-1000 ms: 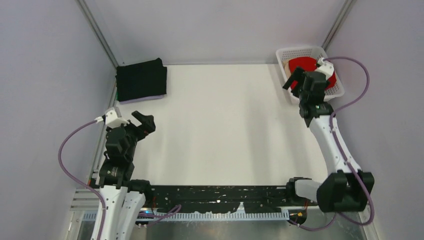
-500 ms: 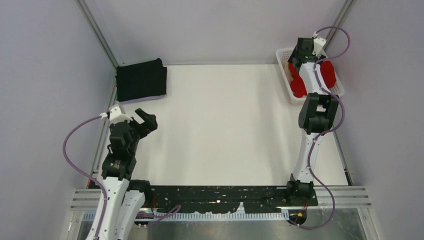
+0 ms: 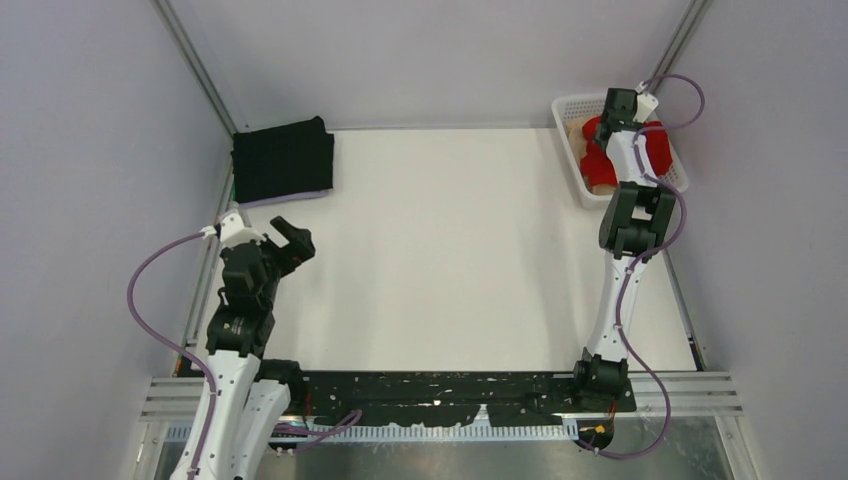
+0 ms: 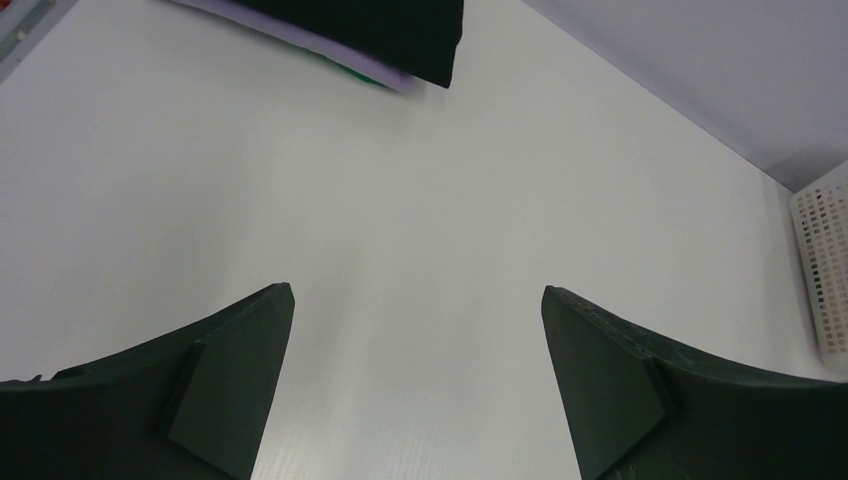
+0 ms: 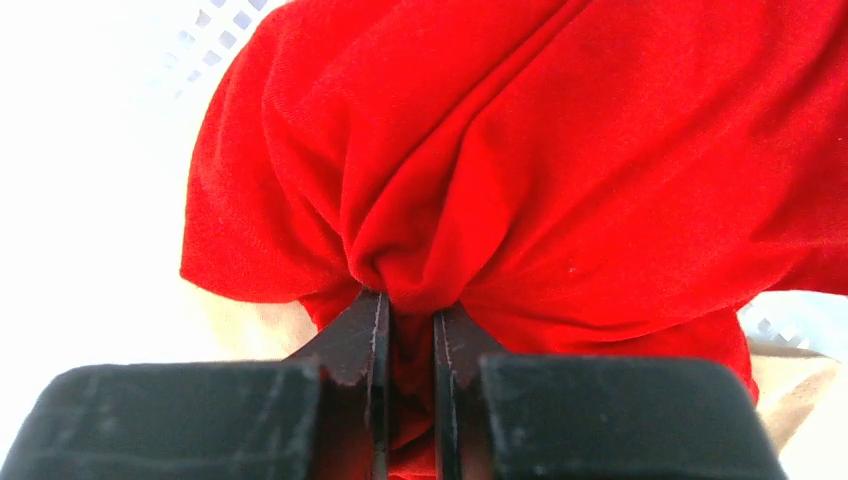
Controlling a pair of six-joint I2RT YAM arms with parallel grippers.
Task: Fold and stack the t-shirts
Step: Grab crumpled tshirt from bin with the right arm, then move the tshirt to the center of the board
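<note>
I need to lift the red t-shirt (image 3: 600, 160) with my right gripper, carry it left in the top view to the table's bare middle, lower it and release it.
A bright red t-shirt (image 3: 600, 160) lies crumpled in the white lattice basket (image 3: 573, 105) at the back right, over a beige t-shirt (image 3: 600, 181). My right gripper (image 5: 410, 300) is shut on a bunched fold of the red t-shirt (image 5: 520, 150); in the top view the right gripper (image 3: 618, 115) reaches down into the basket. A folded black t-shirt (image 3: 283, 160) lies at the back left on a pale lavender one (image 3: 300, 195). My left gripper (image 3: 288, 240) hovers open over the left table side, its jaws wide apart (image 4: 415, 300) with nothing between them.
The white table (image 3: 450, 250) is walled by grey panels on three sides. The basket's corner (image 4: 825, 260) shows at the right of the left wrist view, the black t-shirt (image 4: 390, 30) with the lavender edge (image 4: 350, 65) at its top.
My right arm stretched out over the basket and lowered into it, then its gripper went from open to shut on the red t-shirt. The left arm barely shifted.
</note>
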